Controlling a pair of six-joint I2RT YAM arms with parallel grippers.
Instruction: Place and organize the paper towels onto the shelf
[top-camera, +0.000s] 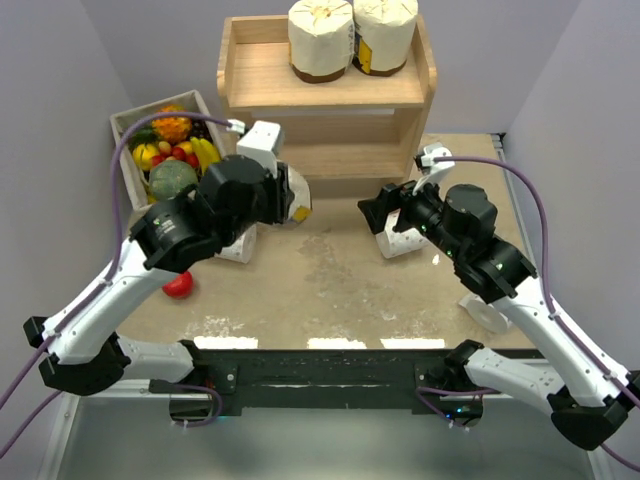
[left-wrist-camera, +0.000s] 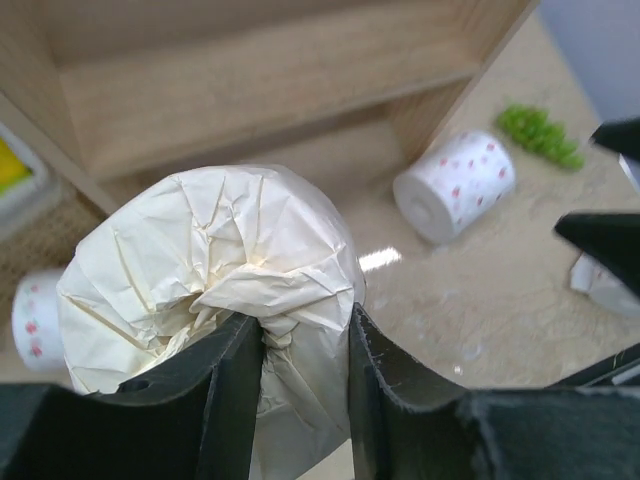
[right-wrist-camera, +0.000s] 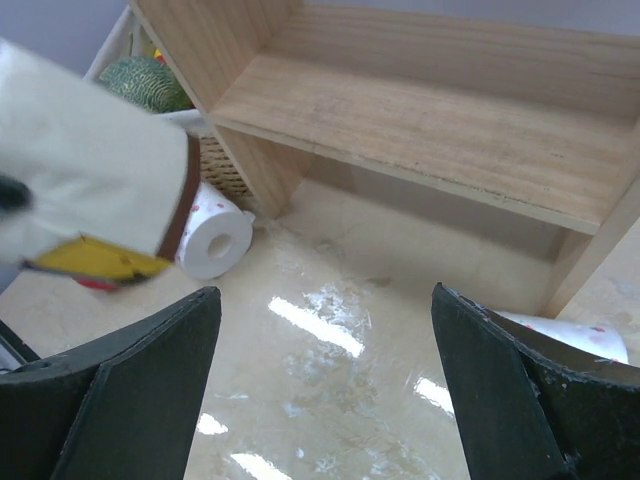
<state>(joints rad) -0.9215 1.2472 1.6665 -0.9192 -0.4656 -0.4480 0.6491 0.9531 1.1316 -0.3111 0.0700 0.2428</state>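
Observation:
Next I will raise the roll in my left gripper and carry it outward onto the top board's empty end (top-camera: 261, 73) nearest the fruit basket, where space shows beside the standing rolls.
My left gripper (left-wrist-camera: 305, 325) is shut on the crumpled end wrap of a large cream paper towel roll (left-wrist-camera: 200, 270) and holds it above the table in front of the shelf (top-camera: 325, 90). The held roll also shows in the top view (top-camera: 297, 200) and in the right wrist view (right-wrist-camera: 90, 190). Two more cream rolls (top-camera: 320, 38) (top-camera: 385, 33) stand on the shelf's top board. My right gripper (top-camera: 385, 212) is open and empty, facing the lower shelf board (right-wrist-camera: 430, 120). Small white dotted rolls lie on the table: one by the left arm (top-camera: 238, 246), one by the right gripper (top-camera: 400, 242), one under the right arm (top-camera: 490, 312).
A basket of fruit (top-camera: 130, 125) stands at the back left beside the shelf. A red tomato (top-camera: 178, 285) lies on the table by the left arm. A bunch of green grapes (left-wrist-camera: 540, 135) lies to the right of the shelf.

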